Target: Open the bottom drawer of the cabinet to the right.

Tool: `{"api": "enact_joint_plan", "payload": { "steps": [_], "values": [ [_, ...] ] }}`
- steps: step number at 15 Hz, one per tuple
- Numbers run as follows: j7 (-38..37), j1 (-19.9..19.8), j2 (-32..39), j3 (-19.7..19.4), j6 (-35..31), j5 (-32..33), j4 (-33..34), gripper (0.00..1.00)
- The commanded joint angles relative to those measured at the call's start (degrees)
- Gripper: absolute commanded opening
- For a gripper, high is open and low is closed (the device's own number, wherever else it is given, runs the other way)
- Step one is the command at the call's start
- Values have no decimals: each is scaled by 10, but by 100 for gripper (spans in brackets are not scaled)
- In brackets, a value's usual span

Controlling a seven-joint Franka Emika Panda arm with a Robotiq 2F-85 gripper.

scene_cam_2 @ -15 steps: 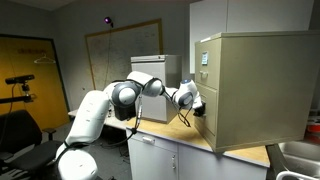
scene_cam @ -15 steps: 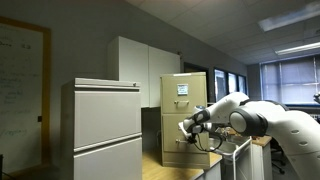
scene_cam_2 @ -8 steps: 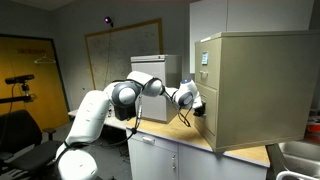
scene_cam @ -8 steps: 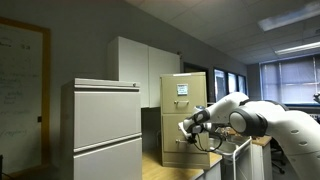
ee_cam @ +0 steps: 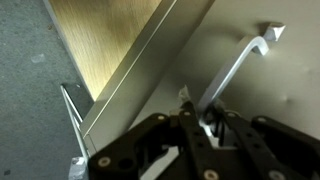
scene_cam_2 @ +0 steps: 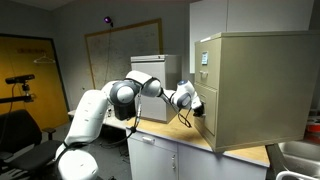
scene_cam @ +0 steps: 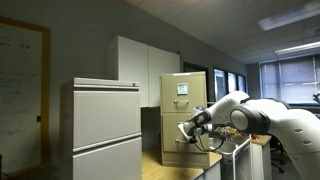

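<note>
My gripper will next pull the thin metal handle [ee_cam: 236, 62] between its fingers back, away from the cabinet, and then let go of it, because the handle's drawer is still fully shut.
The beige cabinet [scene_cam: 184, 110] stands on a wooden counter and shows in both exterior views [scene_cam_2: 255, 85]. A white-blue label marks its top drawer. My gripper [scene_cam: 187, 126] is at the front of the bottom drawer [scene_cam: 178, 148], at its handle. It also reaches the cabinet front in an exterior view [scene_cam_2: 197, 103]. In the wrist view the gripper [ee_cam: 205, 118] has its jaws closed around the lower end of the thin metal handle [ee_cam: 236, 62], against the tan drawer front [ee_cam: 280, 110]. The drawer looks flush with the cabinet.
A wider light-grey two-drawer cabinet [scene_cam: 105, 130] stands close in front of the camera. Tall white cupboards [scene_cam: 145, 68] stand behind. The wooden counter [scene_cam_2: 240, 152] carries the cabinet, with a sink [scene_cam_2: 300, 155] beside it. The counter edge shows in the wrist view [ee_cam: 110, 40].
The gripper has shifted very slightly at the handle. The drawer has not visibly moved.
</note>
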State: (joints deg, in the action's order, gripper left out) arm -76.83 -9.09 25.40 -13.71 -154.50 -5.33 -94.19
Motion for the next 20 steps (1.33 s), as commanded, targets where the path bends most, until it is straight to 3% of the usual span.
{"api": "enact_joint_plan", "payload": {
  "steps": [1,5,14,20],
  "values": [
    [54,27,-86,-9,16,41,-46,4],
    [66,25,-86,2,39,40,-38,4],
    [72,43,-163,5,-19,50,-199,4],
    [112,35,-254,36,-33,16,-330,4]
  ]
}}
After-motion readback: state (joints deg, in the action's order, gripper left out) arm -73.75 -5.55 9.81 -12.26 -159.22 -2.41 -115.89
